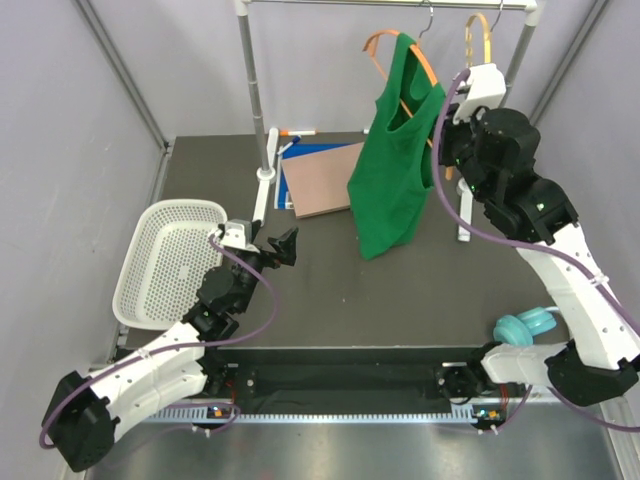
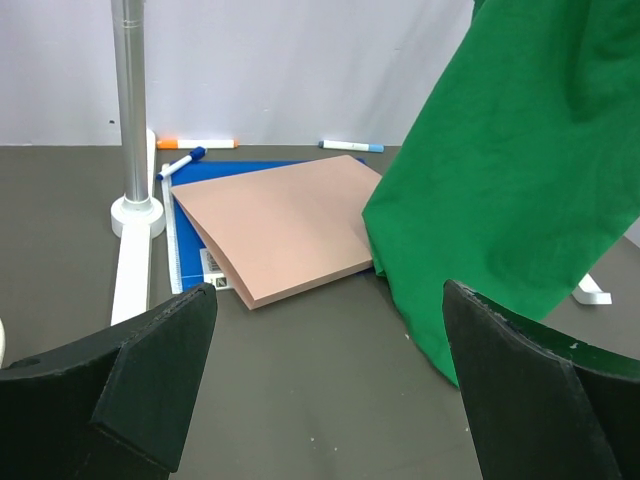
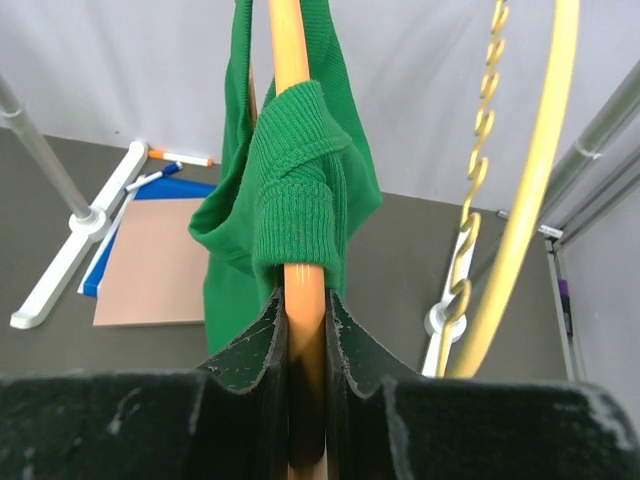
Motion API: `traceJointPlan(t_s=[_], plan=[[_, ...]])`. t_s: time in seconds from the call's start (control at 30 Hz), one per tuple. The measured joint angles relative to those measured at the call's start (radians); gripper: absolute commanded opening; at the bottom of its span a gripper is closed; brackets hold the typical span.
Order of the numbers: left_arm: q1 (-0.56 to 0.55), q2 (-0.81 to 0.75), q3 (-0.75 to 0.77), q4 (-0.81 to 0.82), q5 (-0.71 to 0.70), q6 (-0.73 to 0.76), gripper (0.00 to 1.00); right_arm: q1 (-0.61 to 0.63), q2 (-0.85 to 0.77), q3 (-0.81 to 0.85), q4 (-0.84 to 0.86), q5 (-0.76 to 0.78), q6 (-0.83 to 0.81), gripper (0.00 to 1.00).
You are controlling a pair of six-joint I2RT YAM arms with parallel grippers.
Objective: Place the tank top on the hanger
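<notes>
The right gripper moves outward toward the yellower hanger next, as the strap is already looped over the orange arm [image 1: 441, 134] [image 3: 305, 315], and then releases the arm.
The bright green tank top [image 1: 390, 170] hangs from the orange hanger [image 1: 428, 68] up on the rail, its hem just above the table. One strap [image 3: 295, 190] is looped over the hanger's arm [image 3: 290, 60]. My right gripper [image 3: 305, 305] is shut on that orange arm just below the strap; in the top view it [image 1: 442, 135] sits at the hanger's right end. My left gripper [image 1: 274, 249] is held still well above the table, left of the tank top [image 2: 510, 180]. It is open [image 2: 330, 300] with nothing between its fingers.
A yellower hanger [image 3: 540, 170] with a wavy bar hangs right of the orange one. A pink board [image 1: 320, 180] lies on a blue pad beside the rack post [image 1: 255, 90], with markers behind. A white basket [image 1: 165, 260] sits at the left edge and a teal object [image 1: 525, 325] at the front right.
</notes>
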Motion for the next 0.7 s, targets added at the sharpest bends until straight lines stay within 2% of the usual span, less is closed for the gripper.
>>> traceJointPlan(t_s=[0.23, 0.7], plan=[[0.0, 0.0, 0.0, 0.0, -0.01, 0.0, 0.99, -0.113, 0.038, 0.072, -0.025, -0.087, -0.003, 0.0], [0.0, 0.0, 0.0, 0.0, -0.011, 0.0, 0.99, -0.251, 0.183, 0.161, -0.03, -0.203, 0.001, 0.0]])
